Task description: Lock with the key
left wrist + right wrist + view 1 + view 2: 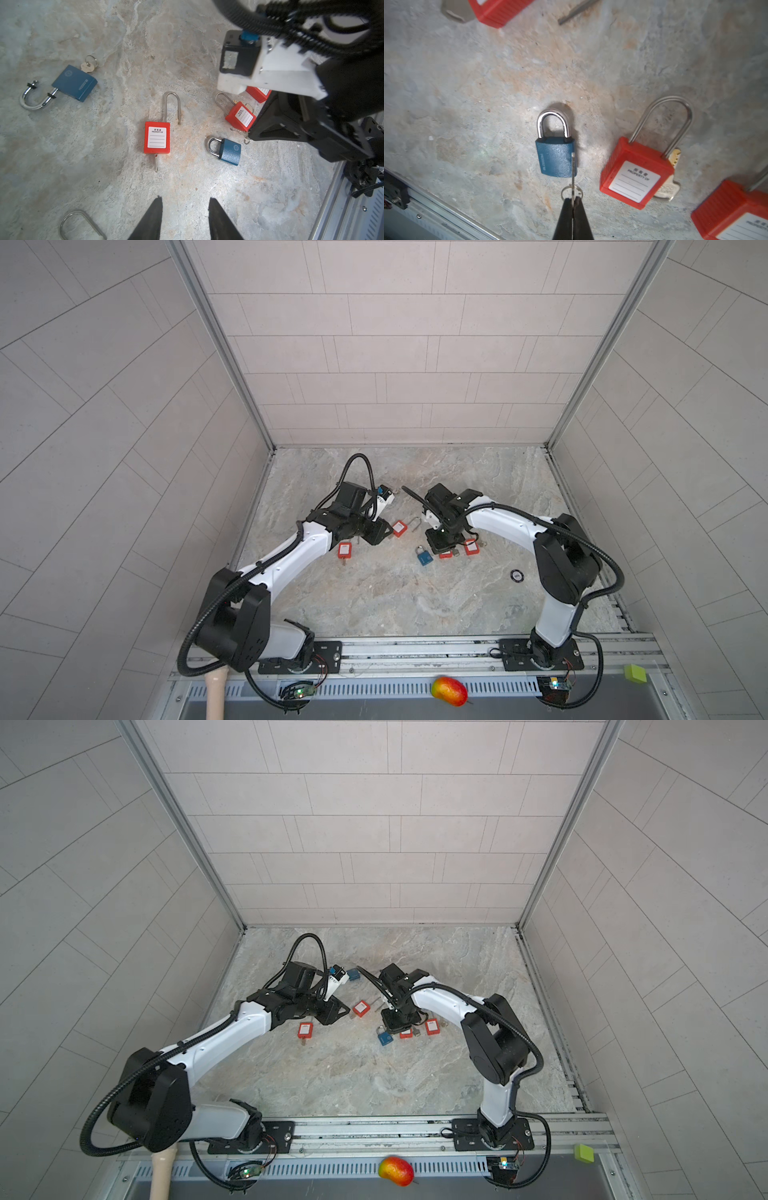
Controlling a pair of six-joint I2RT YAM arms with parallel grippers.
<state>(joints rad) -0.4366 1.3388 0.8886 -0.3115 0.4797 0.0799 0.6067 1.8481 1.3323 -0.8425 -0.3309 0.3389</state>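
Observation:
I will lower my right gripper next toward the stone below it, between the blue and red padlocks, and let go of the key, because the blue padlock is shut.
A small blue padlock [556, 155] lies flat on the stone table with its shackle closed, in both top views [424, 558] [385, 1038]. My right gripper [572, 199] is shut on a thin key [572, 166] with a ring. The key's blade points along the padlock's right side; I cannot tell if it touches. My left gripper [185, 199] hangs open and empty over bare table, just short of a red padlock [157, 138] whose long shackle is open and which has a key in its base.
A large blue padlock [74, 83] with a key lies farther back. More red padlocks lie near the right gripper [471, 546] [445, 555] and by the left arm [344, 549]. A black disc [516, 575] lies to the right. A mango [449, 691] sits on the front rail.

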